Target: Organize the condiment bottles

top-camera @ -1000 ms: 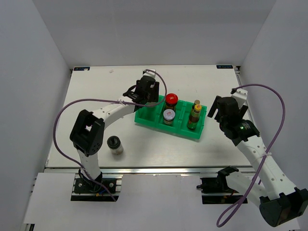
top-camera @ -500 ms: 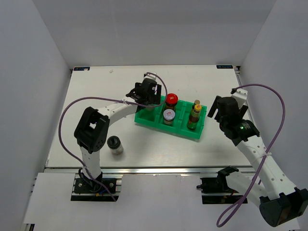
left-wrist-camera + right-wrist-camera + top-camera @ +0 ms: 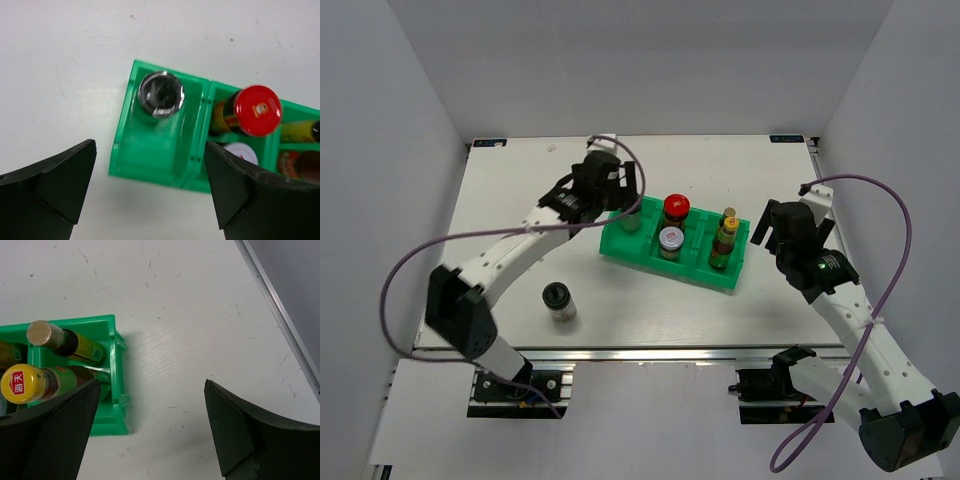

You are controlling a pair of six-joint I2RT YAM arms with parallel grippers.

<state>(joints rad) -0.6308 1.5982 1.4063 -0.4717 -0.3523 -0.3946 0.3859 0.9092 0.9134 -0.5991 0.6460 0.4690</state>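
The second black-capped shaker below stands outside the tray (image 3: 620,243). My left gripper should move back to it next and go down around its black cap (image 3: 556,295).
Five condiment bottles stand in the green tray (image 3: 620,243). A black-capped shaker (image 3: 631,219) (image 3: 160,94) is in its left compartment. The red-lidded jar (image 3: 676,208) (image 3: 257,110) and silver-lidded jar (image 3: 669,239) (image 3: 241,152) share the middle one. Two slim sauce bottles (image 3: 725,240) (image 3: 42,333) fill the right one. A second black-capped shaker (image 3: 557,299) stands alone on the table at front left. My left gripper (image 3: 619,204) (image 3: 150,167) hangs open above the left compartment, holding nothing. My right gripper (image 3: 761,229) (image 3: 151,395) is open over bare table just right of the tray.
The tray's right wall (image 3: 115,365) lies close to my right gripper's left finger. The table's metal right edge (image 3: 280,310) runs nearby. White walls close in the table on three sides.
My left gripper has opened wide, let go of the shaker in the left compartment and drawn up and back-left. Its elbow swung left. The right arm has not moved.
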